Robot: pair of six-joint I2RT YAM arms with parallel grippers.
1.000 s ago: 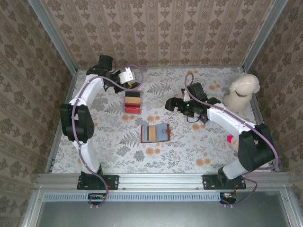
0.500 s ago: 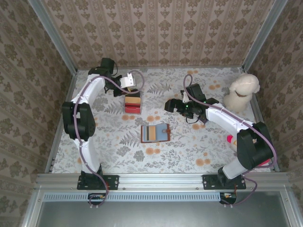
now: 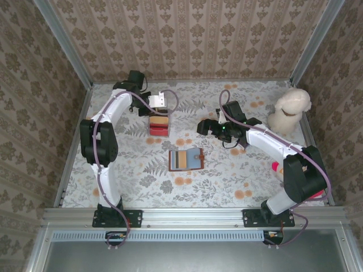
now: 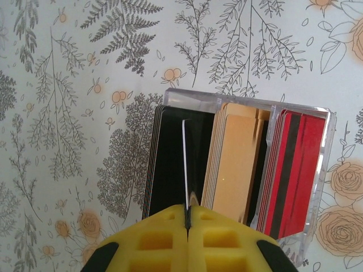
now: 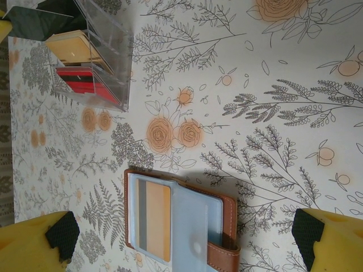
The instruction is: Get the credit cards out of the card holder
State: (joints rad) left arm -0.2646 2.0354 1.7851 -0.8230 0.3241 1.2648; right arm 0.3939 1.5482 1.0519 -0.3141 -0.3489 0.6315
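Observation:
The left gripper moves down to the black section of the clear card box below it next, to release the dark card among matching black cards.
The brown card holder (image 3: 187, 159) lies open on the floral table, grey-blue pockets up, tab at its right. A tan-orange credit card (image 5: 152, 218) sits in its left pocket. My left gripper (image 3: 160, 101) is shut on a thin dark credit card (image 4: 185, 164), seen edge-on, held over the black section of the clear card box (image 4: 244, 170). That box has black, tan and red stacks of cards. My right gripper (image 3: 205, 126) hovers open just behind and to the right of the card holder (image 5: 227, 215), its yellow fingertips (image 5: 39, 241) spread wide with nothing between them.
The clear card box (image 3: 159, 123) stands behind the card holder, left of centre. A cream plush dog (image 3: 289, 110) sits at the back right. A small red and pink object (image 3: 276, 167) lies by the right arm. Patterned walls close in three sides.
My left gripper has moved right and nearer, carrying the dark card from behind the box to above it. The right arm has hardly moved.

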